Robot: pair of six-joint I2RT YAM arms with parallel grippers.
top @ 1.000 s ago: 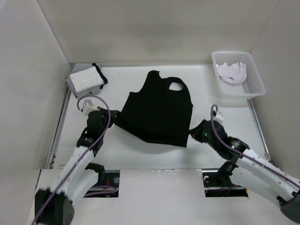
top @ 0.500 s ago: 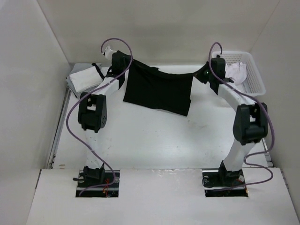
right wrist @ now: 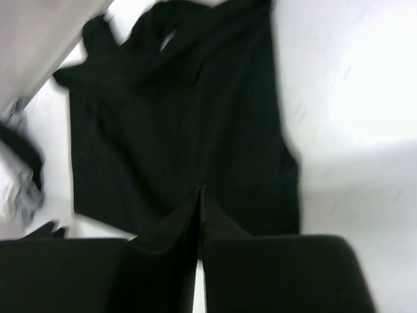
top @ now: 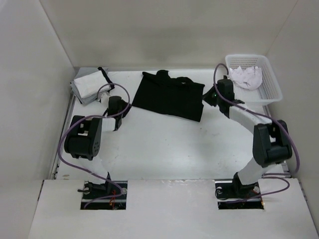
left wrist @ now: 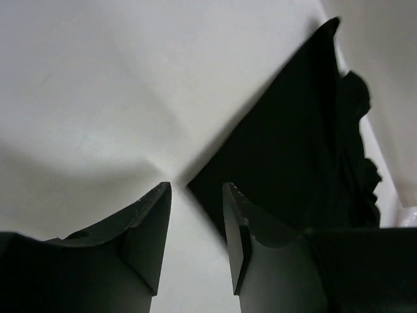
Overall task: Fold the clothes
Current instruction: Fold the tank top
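My left gripper will move slightly toward the tank top and close on its corner, because the black tank top's near corner (top: 133, 105) (left wrist: 194, 187) shows between the gripper's open fingers.
The clothes, a black tank top (top: 169, 97), lie folded into a flat band at the back middle of the table. My left gripper (top: 125, 107) sits low just off its near left corner. In the left wrist view this gripper (left wrist: 195, 186) is open, with bare table between the fingers and the black cloth (left wrist: 293, 143) just ahead. My right gripper (top: 208, 97) is at the top's right edge. In the right wrist view its jaws (right wrist: 199, 190) stand together but for a hairline slit, tips over the cloth (right wrist: 182, 130); I see no fabric pinched.
A white mesh basket (top: 272, 82) at the back right holds a white garment (top: 246, 77). A grey-and-white stack with black trim (top: 89, 84) lies at the back left. Walls close in the table on three sides.
Half a second ago both grippers held the top stretched up near the back wall. Now it lies folded flat; the left gripper has opened and drawn back, and the right has moved toward the front.
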